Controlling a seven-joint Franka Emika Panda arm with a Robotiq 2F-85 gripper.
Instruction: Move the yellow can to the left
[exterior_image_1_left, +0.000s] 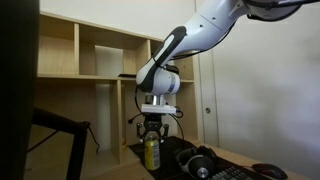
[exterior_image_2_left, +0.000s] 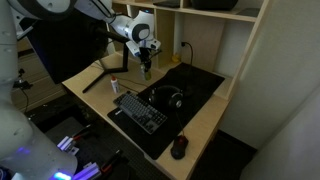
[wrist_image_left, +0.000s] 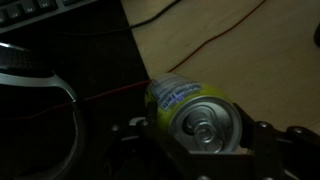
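The robot's gripper should next move toward the right in the wrist view, lower the can onto the bare wood (exterior_image_1_left: 138, 174) (wrist_image_left: 243, 85) beside the black mat and release it, because that wood is clear.
The yellow can (exterior_image_1_left: 152, 153) is held upright above the desk, near the edge of a black mat. In the wrist view the yellow can (wrist_image_left: 190, 110) fills the space between my fingers, its silver top with pull tab facing the camera. My gripper (exterior_image_1_left: 152, 140) comes down from above and its fingers sit on either side of the can (exterior_image_2_left: 146, 70). The fingers press against the can's sides, so the gripper (wrist_image_left: 200, 135) is shut on it. The can's base is hidden in the wrist view.
A black keyboard (exterior_image_2_left: 140, 108), black headphones (exterior_image_2_left: 166, 97) and a mouse (exterior_image_2_left: 179, 147) lie on the wooden desk (exterior_image_2_left: 200, 125). A small white bottle (exterior_image_2_left: 114, 87) stands near the can. Wooden shelves (exterior_image_1_left: 95, 55) rise behind. Cables (wrist_image_left: 200, 40) cross the desk.
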